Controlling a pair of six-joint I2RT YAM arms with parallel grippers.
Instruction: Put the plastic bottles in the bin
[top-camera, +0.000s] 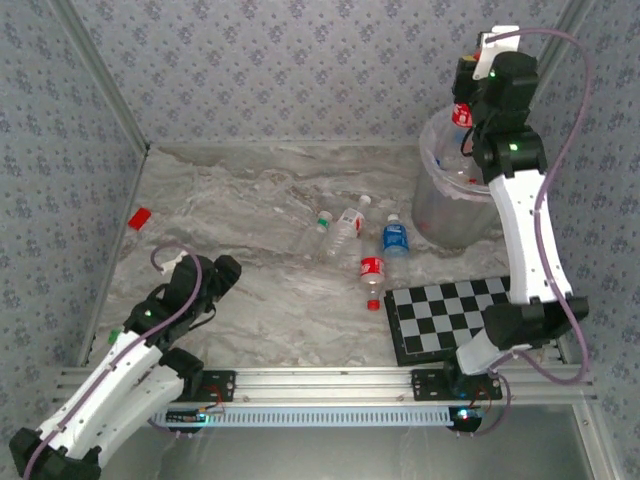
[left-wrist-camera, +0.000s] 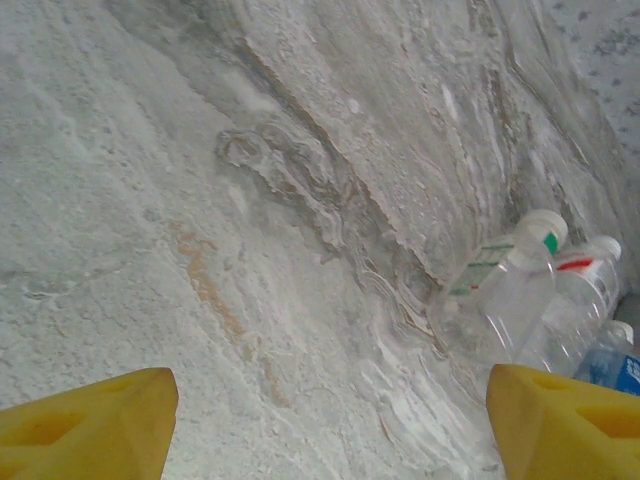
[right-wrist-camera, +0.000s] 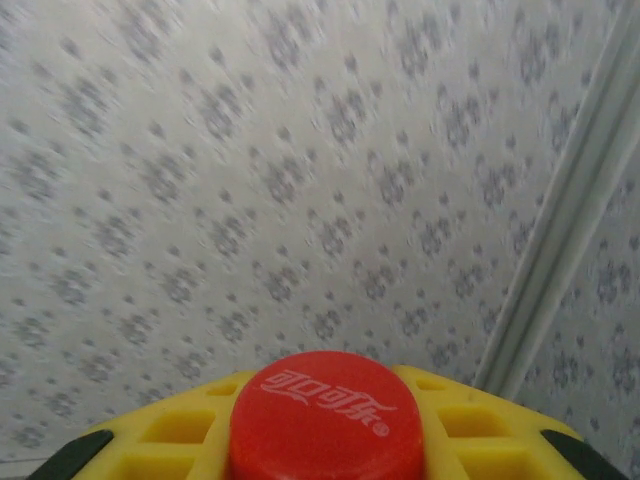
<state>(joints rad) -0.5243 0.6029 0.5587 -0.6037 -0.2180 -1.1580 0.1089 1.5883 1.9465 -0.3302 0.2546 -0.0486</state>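
Note:
My right gripper should next go down, tilting downward, until the raised bottle is inside the bin's rim, and then release, because the bin's opening (top-camera: 455, 163) is below my right gripper.
My right gripper (top-camera: 464, 108) is raised over the bin (top-camera: 440, 205), a translucent round bin at the back right. It is shut on a plastic bottle (top-camera: 462, 114) with a red label, and that bottle's red cap (right-wrist-camera: 325, 415) sits between the yellow fingers. Several more plastic bottles lie mid-table: a green-marked one (top-camera: 317, 233), a red-labelled one (top-camera: 346, 224), a blue one (top-camera: 396, 238) and a red one (top-camera: 371, 270). My left gripper (top-camera: 228, 272) is low over the table at the left, open with nothing in it. In the left wrist view, the green-marked bottle (left-wrist-camera: 505, 290) lies ahead and to the right of the left gripper (left-wrist-camera: 325, 430).
A black-and-white checkerboard (top-camera: 455, 318) lies at the front right, beside the right arm's base. A small flat red block (top-camera: 139, 218) rests by the left wall. Patterned walls close in the table on three sides.

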